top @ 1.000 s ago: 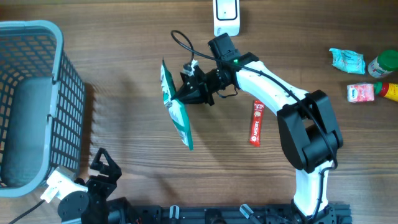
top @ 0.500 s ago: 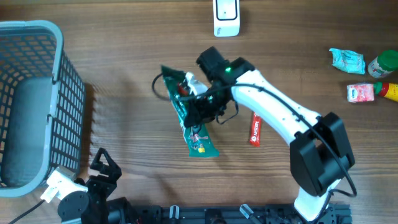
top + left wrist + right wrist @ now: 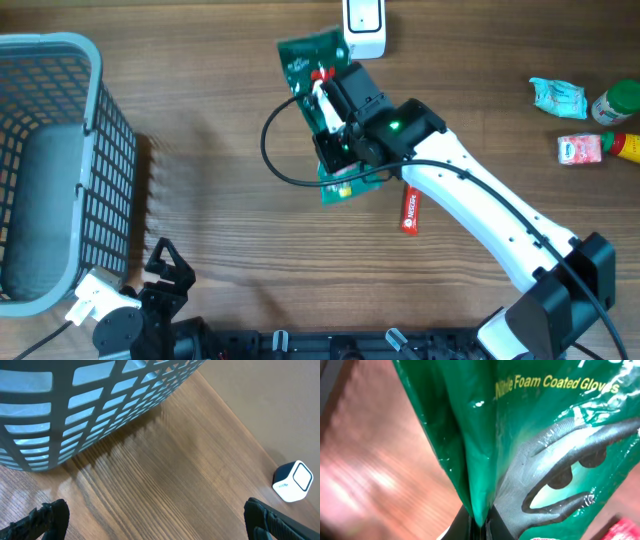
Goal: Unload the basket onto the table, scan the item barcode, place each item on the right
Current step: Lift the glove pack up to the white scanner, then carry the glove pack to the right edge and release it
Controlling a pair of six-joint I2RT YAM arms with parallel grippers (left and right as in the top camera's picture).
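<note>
The robot's right gripper should next move outward over the scanner (image 3: 363, 25), then to the right in the overhead view, and let go of the packet by the teal one, where other items are.
The item is a green packet of foam-coated gloves (image 3: 306, 62), held above the table in the overhead view, its top corner close beside the white scanner (image 3: 363, 25) at the far edge. My right gripper (image 3: 332, 125) is shut on the green packet, partly covering its middle. In the right wrist view the green packet (image 3: 530, 435) fills the frame, with a fold of it pinched at my right gripper (image 3: 480, 527). No barcode shows. My left gripper (image 3: 165, 265) rests at the near left. In the left wrist view my left gripper (image 3: 160, 525) stands open and empty, with the scanner (image 3: 293, 481) far off.
A grey-blue basket (image 3: 60, 60) stands at the left, also the basket (image 3: 100, 405) close in the left wrist view. A red stick packet (image 3: 411, 205) lies by the right arm. A teal packet (image 3: 557, 97), a pink packet (image 3: 579, 149), a jar (image 3: 618, 102) and a yellow bottle (image 3: 628, 146) sit far right.
My right arm has swung the green packet from the table's middle up toward the scanner, turning it from edge-on to face up. The left arm has not moved.
</note>
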